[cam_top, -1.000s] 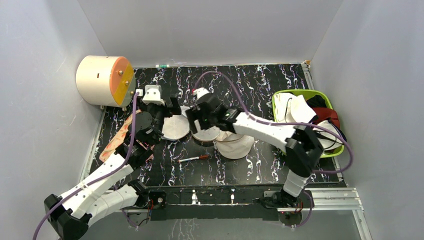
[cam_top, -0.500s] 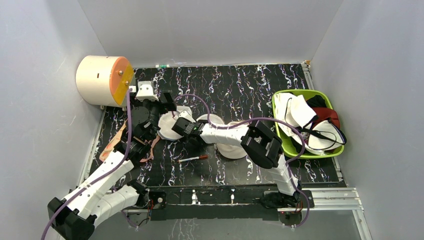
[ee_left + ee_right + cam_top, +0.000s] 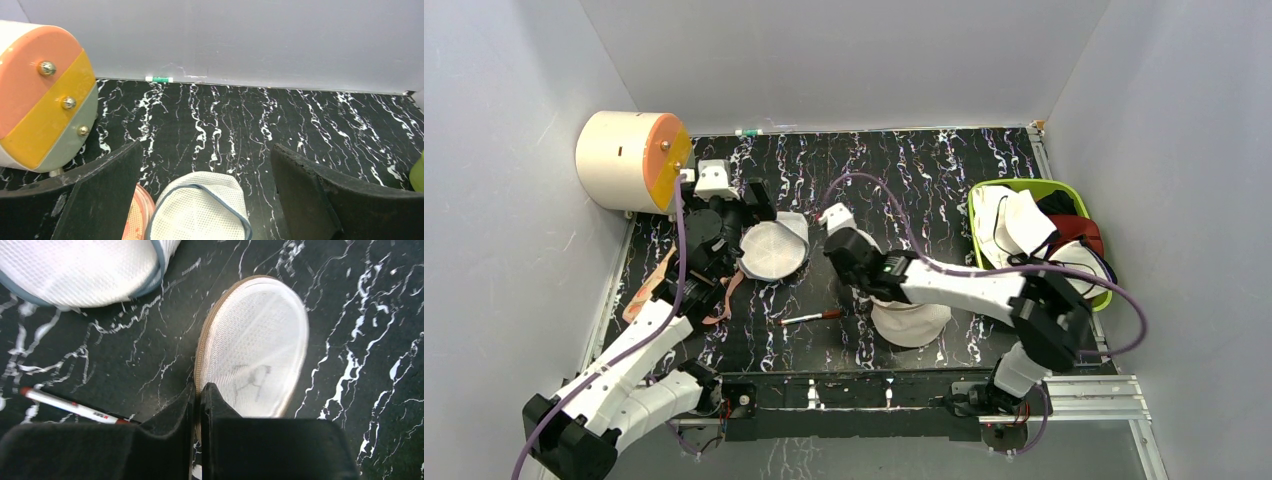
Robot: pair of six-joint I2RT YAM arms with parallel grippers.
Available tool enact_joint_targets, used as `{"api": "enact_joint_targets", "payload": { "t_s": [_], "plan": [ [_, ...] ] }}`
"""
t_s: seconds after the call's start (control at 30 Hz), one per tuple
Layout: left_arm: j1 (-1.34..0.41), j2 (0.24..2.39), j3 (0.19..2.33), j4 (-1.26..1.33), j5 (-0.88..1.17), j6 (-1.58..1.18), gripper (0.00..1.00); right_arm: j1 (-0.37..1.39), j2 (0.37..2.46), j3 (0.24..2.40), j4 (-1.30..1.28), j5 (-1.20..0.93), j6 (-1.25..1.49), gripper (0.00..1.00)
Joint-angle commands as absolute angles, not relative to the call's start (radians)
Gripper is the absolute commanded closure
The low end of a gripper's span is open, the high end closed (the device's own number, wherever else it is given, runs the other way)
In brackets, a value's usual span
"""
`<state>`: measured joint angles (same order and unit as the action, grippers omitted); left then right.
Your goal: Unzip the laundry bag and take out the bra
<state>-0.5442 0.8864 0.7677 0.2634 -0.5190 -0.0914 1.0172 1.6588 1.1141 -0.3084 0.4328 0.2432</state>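
My left gripper is open and free to take over the bag's tan rim, so my right gripper should next lift that rim with its fingers tilting outward, and then let go of it once my left gripper holds it.
The laundry bag is a cream mesh dome with a tan rim, lying on the black marbled table right of centre. A faint dark mark shows on its mesh. My right gripper sits at the bag's left rim. Its fingers are pressed together with the tan rim running into the slit between them. The bra is partly hidden. My left gripper hangs open over the far edge of the grey-white pouch, touching nothing.
A red-and-white pen lies left of the bag. The peach-pink bra lies beside the grey-white pouch. A cream drum with an orange face stands far left. A green basket of white and red garments stands right.
My right gripper swung back from beside the grey-white pouch to the laundry bag and shut on its rim. The bag now lies nearer the front. The left arm shifted slightly toward the back.
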Motion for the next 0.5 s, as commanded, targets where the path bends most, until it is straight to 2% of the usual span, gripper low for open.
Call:
{"api": "enact_joint_targets", "payload": {
  "t_s": [0.0,0.17,0.47],
  "plan": [
    [-0.537,0.917,0.782,0.306,-0.421,-0.142,0.02,0.994,1.491,0.991,-0.024,0.358,0.262,1.00],
    [-0.537,1.039,0.819,0.302,-0.219,-0.177,0.02,0.980,1.334,0.879,0.102,0.377,0.229,1.00],
    [-0.536,1.502,1.185,-0.045,0.319,-0.241,0.02,0.968,1.155,0.777,0.100,0.475,0.163,1.00]
  ]
}}
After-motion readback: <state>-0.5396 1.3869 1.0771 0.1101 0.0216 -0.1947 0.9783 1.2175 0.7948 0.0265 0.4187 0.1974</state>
